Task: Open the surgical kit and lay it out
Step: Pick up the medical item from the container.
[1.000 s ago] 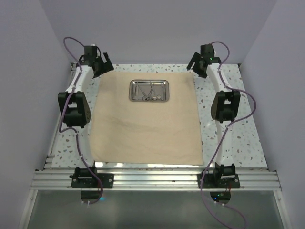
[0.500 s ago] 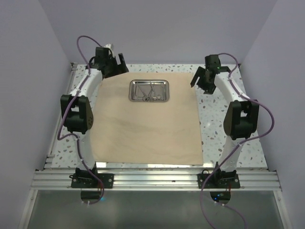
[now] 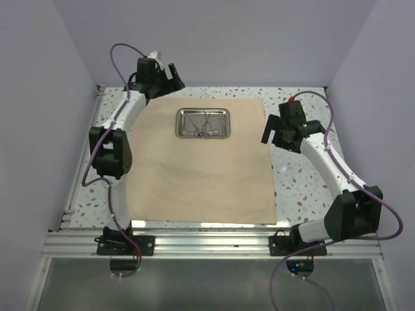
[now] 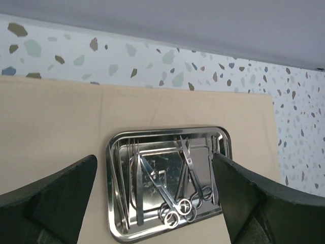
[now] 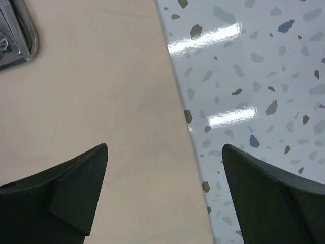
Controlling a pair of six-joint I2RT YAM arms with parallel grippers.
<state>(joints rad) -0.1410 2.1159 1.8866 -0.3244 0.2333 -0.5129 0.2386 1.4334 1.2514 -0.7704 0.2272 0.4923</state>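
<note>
I need to move my left gripper to the right in the top view and lower it onto the blades of the crossing scissors, since they lie on top of another tool.
The tan cloth wrap (image 3: 201, 162) of the surgical kit lies spread flat over the table. A shiny steel tray (image 3: 203, 123) stands on its far part, holding scissor-like forceps (image 4: 190, 173) and tweezers (image 4: 138, 188). My left gripper (image 3: 165, 76) hangs open at the cloth's far left corner, nothing between its fingers; its wrist view looks down on the steel tray (image 4: 114, 203). My right gripper (image 3: 275, 133) is open above the cloth's right edge (image 5: 185, 117), holding nothing. A corner of the tray (image 5: 20, 35) shows in the right wrist view.
The speckled white table (image 3: 311, 188) shows around the cloth. Plain walls close the back and both sides. An aluminium rail (image 3: 207, 243) with the arm bases runs along the near edge.
The left gripper has moved right along the far edge toward the tray. The right arm has swung back and outward, its gripper now higher beside the cloth's right edge, and its jaws have widened.
</note>
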